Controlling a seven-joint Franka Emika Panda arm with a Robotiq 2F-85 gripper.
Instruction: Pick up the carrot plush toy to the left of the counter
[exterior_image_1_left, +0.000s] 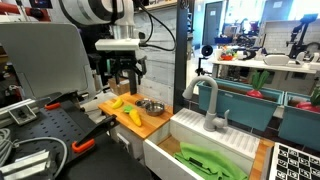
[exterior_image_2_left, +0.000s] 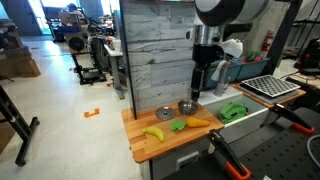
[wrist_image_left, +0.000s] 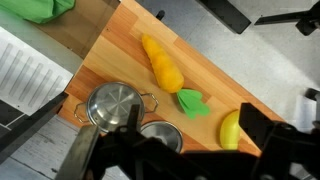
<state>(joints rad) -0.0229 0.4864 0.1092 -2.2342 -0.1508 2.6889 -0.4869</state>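
The toy (wrist_image_left: 162, 63) lies flat on the counter, well below. My open gripper should next go down onto the carrot's thick end beside the green leaves.
The carrot plush toy (wrist_image_left: 162, 63) is orange-yellow with a green leafy end (wrist_image_left: 192, 102). It lies flat on the orange-tan wooden counter (wrist_image_left: 215, 75) and shows in both exterior views (exterior_image_1_left: 133, 116) (exterior_image_2_left: 199, 123). My gripper (wrist_image_left: 175, 150) hangs open and empty above the counter, well clear of the toy, roughly over the metal pot and lid. It also shows in both exterior views (exterior_image_1_left: 125, 72) (exterior_image_2_left: 197, 88). Its dark fingers fill the bottom of the wrist view.
A yellow banana (wrist_image_left: 230, 128) lies beside the carrot's leafy end. A handled metal pot (wrist_image_left: 112, 103) and a round metal lid (wrist_image_left: 160, 135) stand close by. The white sink (exterior_image_1_left: 215, 148) with a grey faucet (exterior_image_1_left: 210, 105) holds a green item (exterior_image_1_left: 210, 160).
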